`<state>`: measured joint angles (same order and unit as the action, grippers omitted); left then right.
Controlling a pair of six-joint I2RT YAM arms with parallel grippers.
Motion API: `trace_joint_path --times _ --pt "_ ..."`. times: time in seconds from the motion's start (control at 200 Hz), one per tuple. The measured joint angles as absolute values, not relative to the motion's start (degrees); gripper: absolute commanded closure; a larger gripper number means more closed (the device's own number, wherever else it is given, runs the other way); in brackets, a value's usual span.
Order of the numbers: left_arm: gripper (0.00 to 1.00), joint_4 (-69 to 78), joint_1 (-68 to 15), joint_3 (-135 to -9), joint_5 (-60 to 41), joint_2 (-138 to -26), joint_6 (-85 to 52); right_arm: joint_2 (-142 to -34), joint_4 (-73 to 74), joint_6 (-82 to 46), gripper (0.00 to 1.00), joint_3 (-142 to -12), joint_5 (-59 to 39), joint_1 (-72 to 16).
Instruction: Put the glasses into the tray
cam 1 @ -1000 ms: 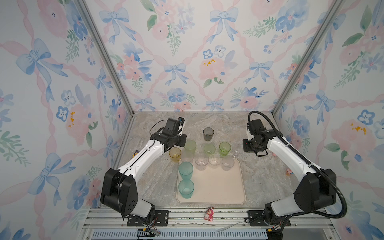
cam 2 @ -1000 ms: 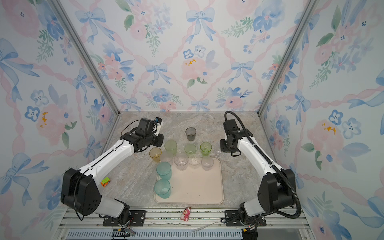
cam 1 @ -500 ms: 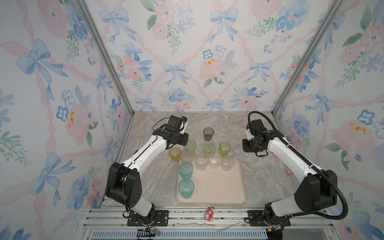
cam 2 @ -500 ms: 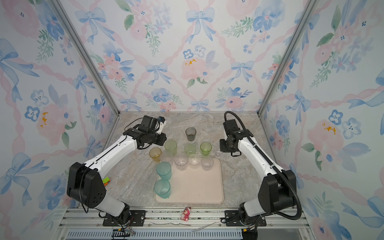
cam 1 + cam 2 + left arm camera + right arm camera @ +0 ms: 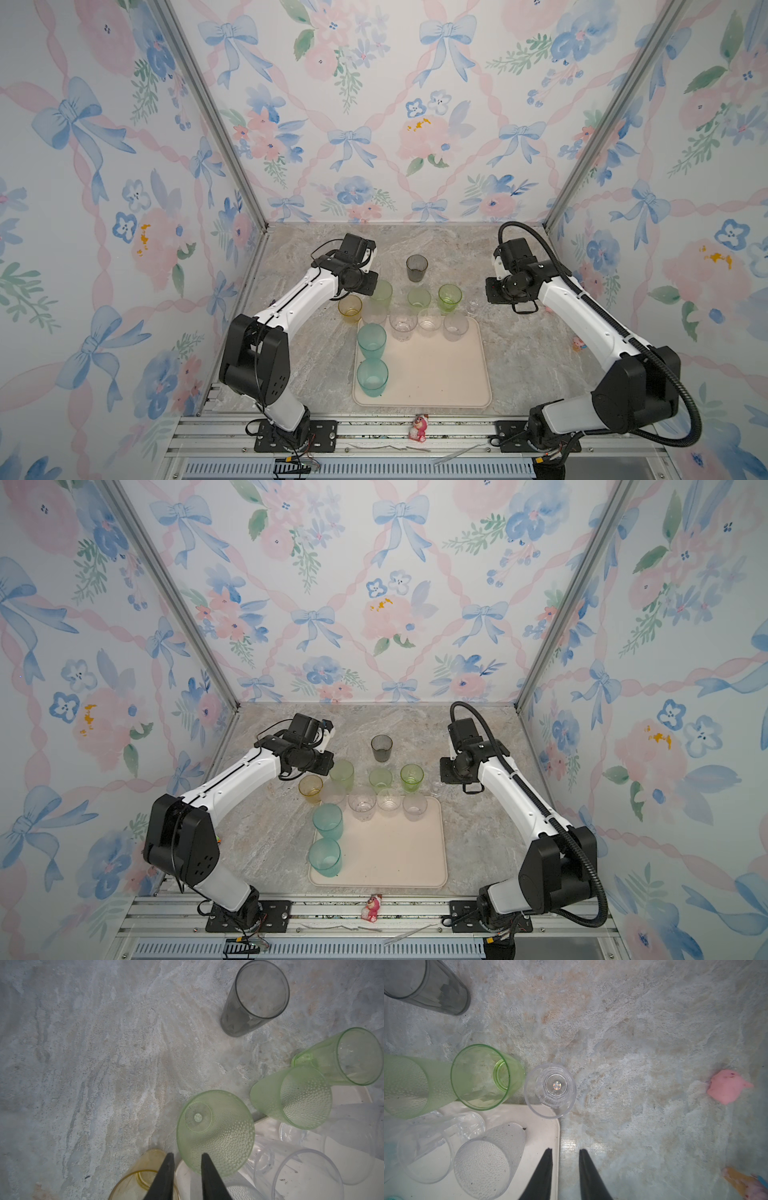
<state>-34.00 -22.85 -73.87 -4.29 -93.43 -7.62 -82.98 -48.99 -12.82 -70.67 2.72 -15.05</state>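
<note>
My left gripper lowers next with its open fingers astride the frosted green glass's rim (image 5: 334, 770) (image 5: 185, 1158) by the yellow glass, since that rim stands just below the fingers.
The cream tray (image 5: 440, 374) lies at the front middle, with two teal glasses (image 5: 372, 340) on its left side and clear glasses (image 5: 430, 320) along its back rim. Behind it on the marble stand a yellow glass (image 5: 350, 308), three green glasses (image 5: 419, 298) and a grey glass (image 5: 417, 268). My left gripper (image 5: 368, 286) (image 5: 187, 1156) is open above the near rim of the frosted green glass (image 5: 216, 1132), holding nothing. My right gripper (image 5: 493, 293) (image 5: 564, 1152) is open and empty over the tray's right edge (image 5: 558, 1136), close to a small clear glass (image 5: 550, 1089).
A pink toy figurine (image 5: 417, 428) stands on the front rail. A small pink toy (image 5: 577, 343) lies by the right wall, and a pink piece (image 5: 729, 1088) lies on the marble to the right. Floral walls close in three sides.
My left wrist has turned and shifted slightly right beside the frosted green glass, and its jaws stand a little wider. The right arm's elbow has swung slightly outward to the right, and the glasses have not moved.
</note>
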Motion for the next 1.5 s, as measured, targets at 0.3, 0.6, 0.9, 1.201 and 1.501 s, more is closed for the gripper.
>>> trace_joint_path --times 0.3,0.6,0.9,1.201,1.501 --pt "0.75 -34.09 -22.85 -75.33 -3.49 -97.03 -7.44 -82.28 -48.82 -12.82 0.74 -70.46 2.24 -15.05" --pt "0.77 -34.04 -22.85 -77.28 -2.52 -99.79 -6.17 -82.06 -48.77 -12.82 0.74 -70.37 2.11 -15.05" --pt "0.81 -34.46 -22.85 -77.67 -2.11 -101.1 -5.5 -82.06 -48.8 -12.82 0.74 -70.35 2.11 -15.05" --pt "0.87 -34.48 -22.85 -78.7 -2.17 -103.2 -4.86 -82.08 -48.58 -12.82 0.74 -70.35 2.11 -15.05" --pt "0.97 -34.92 -22.85 -79.85 -1.85 -104.2 -4.47 -82.08 -48.53 -12.82 0.74 -70.35 2.09 -15.05"
